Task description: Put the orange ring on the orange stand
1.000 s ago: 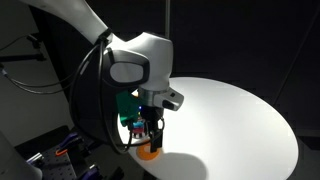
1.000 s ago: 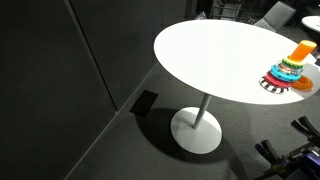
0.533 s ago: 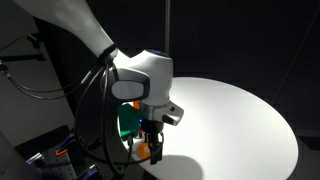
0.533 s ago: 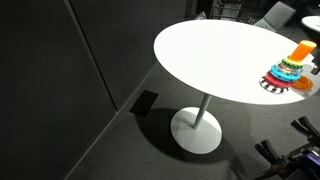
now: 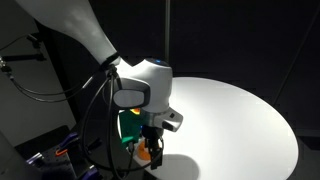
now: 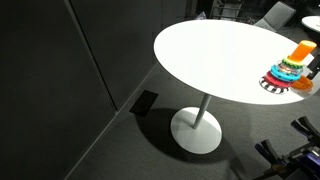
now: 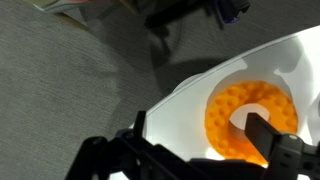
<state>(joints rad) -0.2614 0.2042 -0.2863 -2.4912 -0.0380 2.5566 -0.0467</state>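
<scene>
Next, my gripper lowers, one finger's end into the hole, and closes there, as the orange ring's rim lies below it, between its open fingers.
The orange ring lies flat on the white table near its edge; it is bumpy, with a round hole. It also shows in an exterior view under the gripper. My gripper is open and low over the ring. One finger stands in the ring's hole and the other outside it near the table's rim. The orange stand rises from its stack of multicoloured rings at the table's side. The gripper also shows in an exterior view.
The round white table stands on one central foot. Grey carpet lies beyond the rim. A green shape shows behind the wrist. Cables hang from the arm. Dark curtains surround the table.
The gripper has come down onto the orange ring, and its fingers now partly hide the ring. The ring and the stand have not moved.
</scene>
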